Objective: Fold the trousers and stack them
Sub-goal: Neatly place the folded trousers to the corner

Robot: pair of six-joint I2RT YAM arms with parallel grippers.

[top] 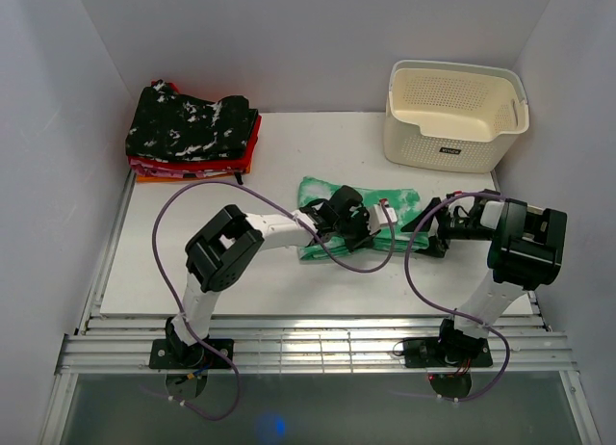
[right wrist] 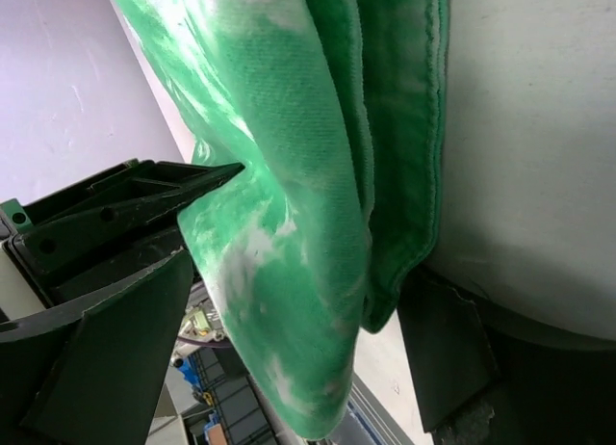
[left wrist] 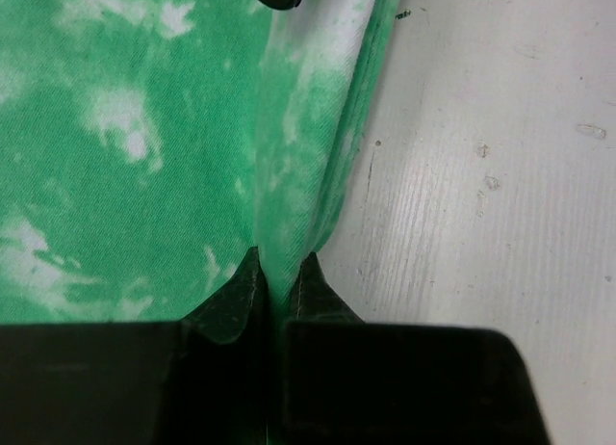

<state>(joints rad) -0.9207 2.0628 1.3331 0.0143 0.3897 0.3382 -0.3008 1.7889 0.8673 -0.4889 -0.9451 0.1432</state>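
Note:
I should hold my right gripper where it is next and close its open fingers onto the thick bundle at the trousers' end (top: pixel 422 242) (right wrist: pixel 300 305), which is already between them.
The trousers (top: pixel 332 196), bright green with white blotches, lie folded into a short band in the middle of the white table (top: pixel 241 272). My left gripper (top: pixel 371 223) sits on the band's middle. In the left wrist view it (left wrist: pixel 281 262) is shut on a raised fold of the trousers (left wrist: pixel 115 127). My right gripper (top: pixel 425 235) is at the band's right end. In the right wrist view a thick bundle of the trousers (right wrist: pixel 289 223) fills the gap between its fingers (right wrist: pixel 125 320), touching both, and its end hangs free.
A cream plastic basket (top: pixel 452 113) stands at the back right. A stack of folded clothes (top: pixel 192 127), black speckled on top of red and orange, sits at the back left. Purple cables (top: pixel 164 233) loop over the table. White walls close in on both sides.

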